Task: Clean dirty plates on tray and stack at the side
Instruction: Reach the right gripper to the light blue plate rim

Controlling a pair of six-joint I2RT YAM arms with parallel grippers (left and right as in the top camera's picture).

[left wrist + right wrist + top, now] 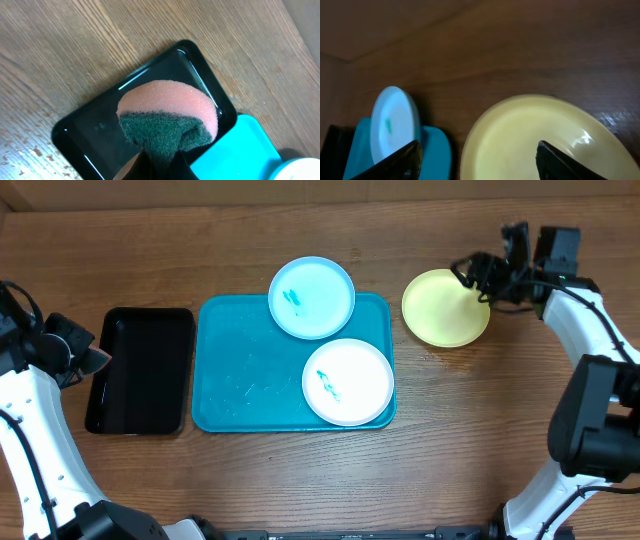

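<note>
The black tray's empty bottom is below my left gripper and to its right in the overhead view. I should go across and down next and release the sponge point(167, 117) there.
The turquoise tray point(240, 370) lies at the table's middle. The pale cyan plate point(312, 298), with a teal smear, overhangs its far rim. The white plate point(348, 382), also smeared, sits at its near right corner. The yellow-green plate point(445, 308) lies on the table to the tray's right, with no smears showing. My right gripper point(474, 272) is open and empty just above that plate's far right edge; in the right wrist view the plate point(540, 140) lies between the fingers point(477, 160). My left gripper point(88, 360) is shut on a pink-and-green sponge point(167, 117), held over the black tray point(100, 125).
A smaller black rectangular tray point(142, 370) sits just left of the turquoise tray. Bare wooden table lies beyond and in front of both trays.
</note>
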